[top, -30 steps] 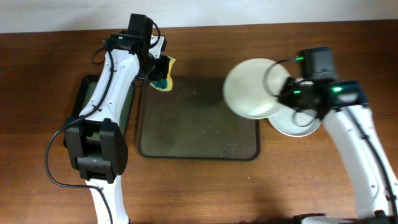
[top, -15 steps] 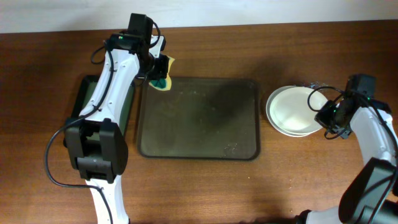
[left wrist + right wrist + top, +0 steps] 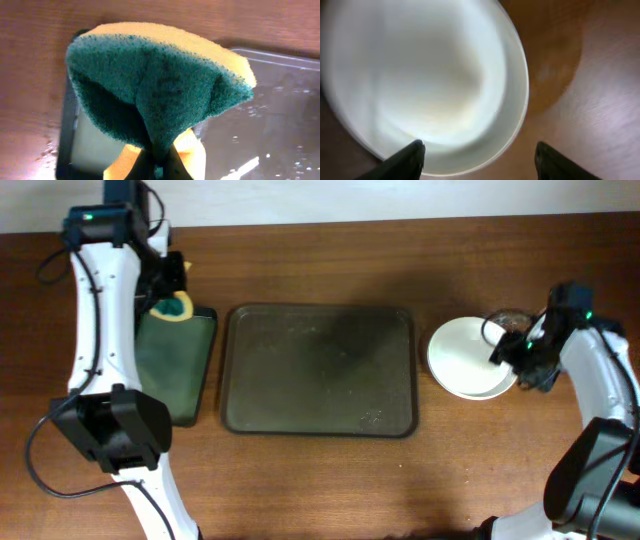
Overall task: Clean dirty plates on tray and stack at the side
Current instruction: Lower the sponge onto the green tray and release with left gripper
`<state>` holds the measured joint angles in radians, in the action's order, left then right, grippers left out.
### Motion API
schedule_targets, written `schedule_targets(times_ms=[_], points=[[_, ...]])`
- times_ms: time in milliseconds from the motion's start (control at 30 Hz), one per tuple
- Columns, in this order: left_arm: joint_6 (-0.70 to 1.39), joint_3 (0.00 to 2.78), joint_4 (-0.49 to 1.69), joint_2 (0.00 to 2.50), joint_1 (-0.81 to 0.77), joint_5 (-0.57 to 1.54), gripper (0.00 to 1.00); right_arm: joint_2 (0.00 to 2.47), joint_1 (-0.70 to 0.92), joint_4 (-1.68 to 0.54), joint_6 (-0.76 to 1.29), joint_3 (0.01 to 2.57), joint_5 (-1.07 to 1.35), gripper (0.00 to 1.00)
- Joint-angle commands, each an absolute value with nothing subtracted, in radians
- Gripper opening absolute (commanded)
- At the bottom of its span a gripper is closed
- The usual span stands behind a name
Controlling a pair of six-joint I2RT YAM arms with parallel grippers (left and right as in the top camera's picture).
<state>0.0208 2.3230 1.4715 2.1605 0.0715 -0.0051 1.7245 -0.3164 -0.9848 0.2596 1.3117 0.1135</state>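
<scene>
The green-and-yellow sponge (image 3: 174, 307) goes down and slightly back onto the green tray's bare bottom next, where my left gripper releases it, because that tray lies empty beneath it.
The plates (image 3: 466, 357) lie stacked on the wood to the right of the dark brown tray (image 3: 320, 370), which holds nothing. My right gripper (image 3: 512, 352) stands open at the stack's right rim. In the right wrist view its fingertips (image 3: 412, 156) are spread wide, one over the top white plate (image 3: 420, 75) and one over bare wood, gripping nothing. My left gripper (image 3: 160, 169) is shut on the green-and-yellow sponge (image 3: 160, 85). It hangs over the far end of the green tray (image 3: 176, 370), where the overhead view shows the sponge (image 3: 174, 307).
The narrow green tray lies just left of the brown tray, its rim (image 3: 66, 145) showing below the sponge. A wet patch (image 3: 512, 317) darkens the wood behind the plates. The table's far edge runs close behind both arms.
My right gripper carried a white plate off the tray's right side, set it on the stack and opened. My left arm swung left with the sponge, from the brown tray's corner to the green tray.
</scene>
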Motion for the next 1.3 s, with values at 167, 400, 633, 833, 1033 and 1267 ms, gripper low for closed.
schedule_targets(times_ms=[167, 400, 633, 833, 1033, 1267], points=[[-0.295, 2.281, 1.467, 2.198, 0.159, -0.023, 0.00, 1.712, -0.104, -1.128, 0.213, 1.595, 0.153, 0.79], [-0.376, 2.199, 1.391, 2.344, 0.164, -0.079, 0.00, 1.714, 0.070, -1.131, 0.213, 1.591, 0.142, 0.80], [-0.376, 2.199, 1.393, 2.475, 0.164, -0.080, 0.00, 1.714, 0.087, -1.134, 0.214, 1.591, 0.131, 0.80], [-0.370, 2.207, 1.439, 2.487, 0.164, -0.080, 0.24, 1.714, 0.087, -1.139, 0.214, 1.591, 0.131, 0.80], [-0.263, 2.403, 1.609, 2.485, 0.164, -0.101, 0.89, 1.710, 0.087, -1.153, 0.214, 1.605, 0.131, 0.93], [-0.184, 2.747, 1.688, 2.364, 0.157, 0.018, 1.00, 1.630, 0.086, -1.277, 0.213, 1.769, 0.116, 0.98]])
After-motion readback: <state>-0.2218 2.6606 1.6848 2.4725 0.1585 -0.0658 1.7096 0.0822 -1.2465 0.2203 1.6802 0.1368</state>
